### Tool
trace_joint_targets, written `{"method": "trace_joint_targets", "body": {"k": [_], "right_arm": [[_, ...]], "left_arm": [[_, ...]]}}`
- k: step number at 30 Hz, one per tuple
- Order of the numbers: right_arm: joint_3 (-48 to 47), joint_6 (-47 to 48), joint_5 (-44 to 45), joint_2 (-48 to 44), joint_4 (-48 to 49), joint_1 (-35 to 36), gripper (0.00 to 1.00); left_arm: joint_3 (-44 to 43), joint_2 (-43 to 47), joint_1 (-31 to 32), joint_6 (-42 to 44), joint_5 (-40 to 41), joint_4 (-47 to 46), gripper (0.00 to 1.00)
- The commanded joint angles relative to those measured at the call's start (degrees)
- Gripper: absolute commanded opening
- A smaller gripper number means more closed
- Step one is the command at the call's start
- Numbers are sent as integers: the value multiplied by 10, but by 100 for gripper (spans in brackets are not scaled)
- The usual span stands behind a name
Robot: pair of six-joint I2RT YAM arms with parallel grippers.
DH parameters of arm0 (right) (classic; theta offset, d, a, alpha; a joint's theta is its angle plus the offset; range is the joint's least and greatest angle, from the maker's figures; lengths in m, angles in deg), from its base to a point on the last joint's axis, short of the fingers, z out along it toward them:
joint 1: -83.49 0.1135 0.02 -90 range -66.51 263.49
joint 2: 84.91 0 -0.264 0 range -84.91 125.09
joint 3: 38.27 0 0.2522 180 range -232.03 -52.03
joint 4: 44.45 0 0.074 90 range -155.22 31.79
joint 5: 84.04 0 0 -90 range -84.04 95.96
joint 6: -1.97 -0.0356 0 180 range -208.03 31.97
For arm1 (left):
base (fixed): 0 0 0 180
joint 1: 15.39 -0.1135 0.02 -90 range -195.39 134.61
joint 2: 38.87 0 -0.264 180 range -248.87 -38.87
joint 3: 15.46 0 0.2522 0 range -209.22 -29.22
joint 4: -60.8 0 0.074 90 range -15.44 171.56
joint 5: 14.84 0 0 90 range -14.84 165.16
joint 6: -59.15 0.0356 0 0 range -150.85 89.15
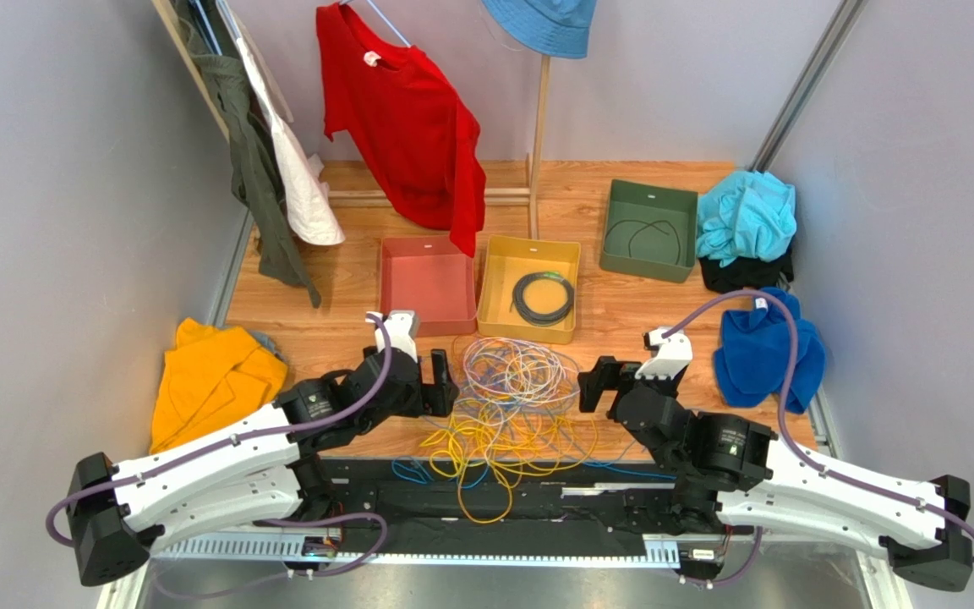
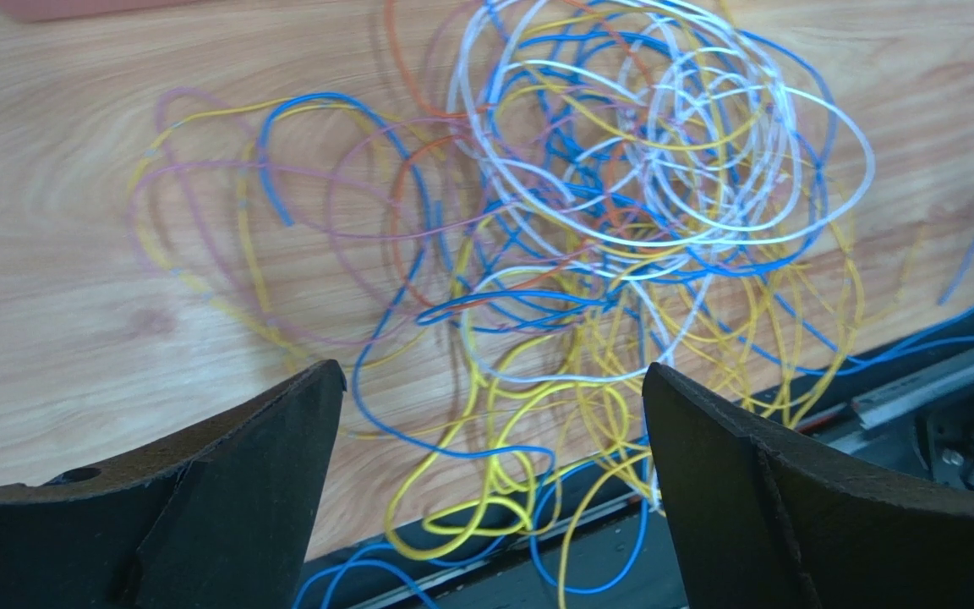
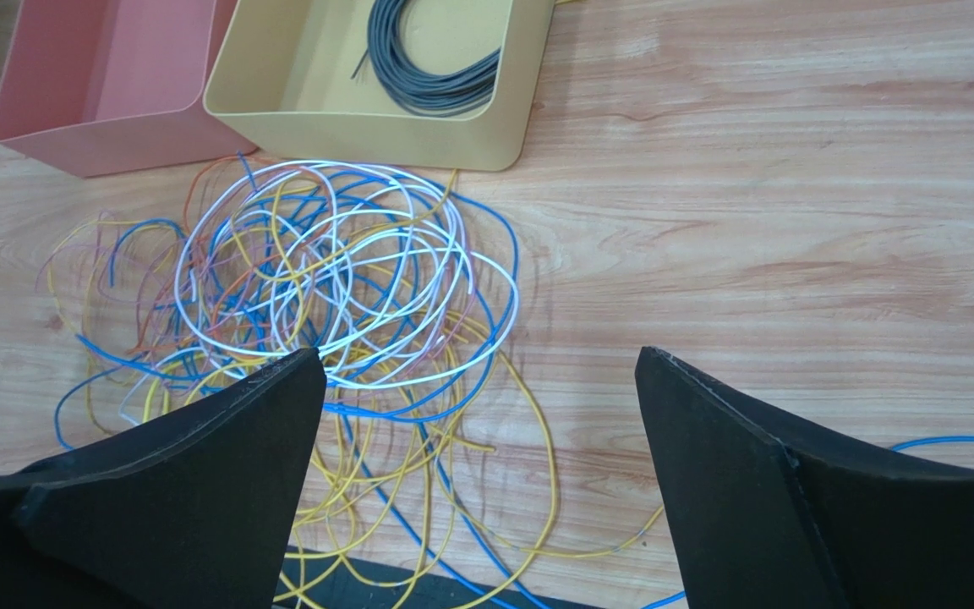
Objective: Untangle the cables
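Note:
The blue cable's tight bend [image 2: 427,314] juts out from the white-grey loops below my left gripper's spread fingers, so my left gripper comes down onto it next.
The cables [image 1: 511,406] lie in one tangled heap of thin yellow, white-grey, blue and purple loops on the wooden table between my two arms. Some yellow and blue loops hang over the near black edge. My left gripper [image 1: 444,381] is open and empty at the heap's left side. My right gripper [image 1: 591,383] is open and empty at its right side. In the left wrist view the cables [image 2: 607,229] lie ahead of the spread fingers [image 2: 264,470]. In the right wrist view the cables [image 3: 340,292] lie ahead and left of the fingers [image 3: 734,470].
Behind the heap stand a pink bin [image 1: 426,283], a yellow bin [image 1: 492,294] holding a coiled dark cable [image 1: 543,297], and a green bin [image 1: 648,229] with a thin dark cable. Clothes lie at the left [image 1: 213,374] and right [image 1: 765,343]. A clothes rack stands behind.

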Motion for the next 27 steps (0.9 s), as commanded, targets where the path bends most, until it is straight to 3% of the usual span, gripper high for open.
{"method": "trace_joint_targets", "body": {"k": [1,4,10,16,23,27], "right_arm": [[-7,-20,-15,-16,1,2,97],[-5,-13,-18,-34,1,2,95],[-3,24,-16,-40,30,2,93],[-4,33,-25,-13,49,2,92],[-7,39,-21,-5,48,2,92],[-6,42,-18,-9,53,1,92]], "left_arm": [[29,6,1,50,-55,-100,97],[63,24,1,65,-72,-157,97],[58,-10,1,46,0,-108,98],[48,-57,1,47,39,-145,99],[6,-195,1,70,31,-178,98],[-5,-231,1,62,52,-190,91]]}}
